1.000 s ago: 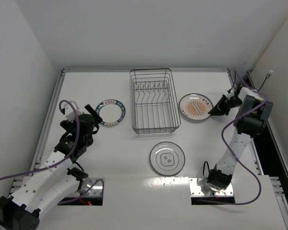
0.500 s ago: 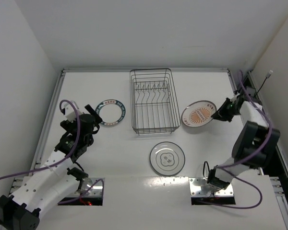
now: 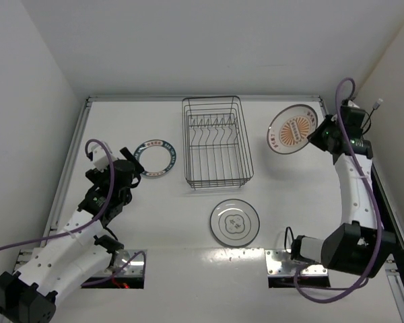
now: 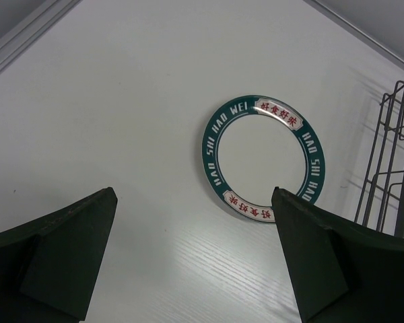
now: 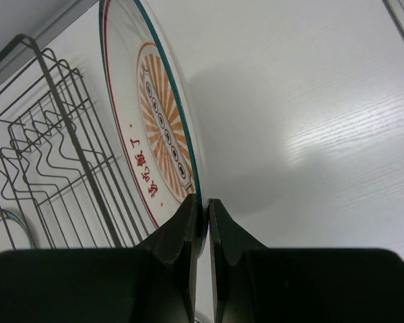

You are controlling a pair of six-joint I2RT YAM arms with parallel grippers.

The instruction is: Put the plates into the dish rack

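Note:
The robot's right gripper will turn, move over the rack's nearest wire slot (image 3: 233, 132), and lower the plate upright there to let go of the plate's rim, since the slots are empty.
My right gripper (image 3: 318, 134) is shut on the rim of the orange-centred plate (image 3: 293, 128) and holds it tilted in the air, right of the dish rack (image 3: 215, 142). In the right wrist view the plate (image 5: 158, 128) stands on edge between my fingers, with the rack (image 5: 47, 161) to its left. The dark-rimmed plate (image 3: 155, 157) lies flat left of the rack. My left gripper (image 3: 126, 169) is open and empty just short of it; the left wrist view shows this plate (image 4: 264, 158) ahead between the fingers (image 4: 323, 262). The ringed plate (image 3: 235, 221) lies flat in front of the rack.
The rack's wire corner (image 4: 397, 161) shows at the right of the left wrist view. A raised rail (image 3: 202, 98) runs along the table's far edge and white walls close in both sides. Purple cables hang from both arms.
My right gripper has lifted the orange-centred plate off the table and carried it up and toward the far right, tilting it upright. The left arm has barely moved.

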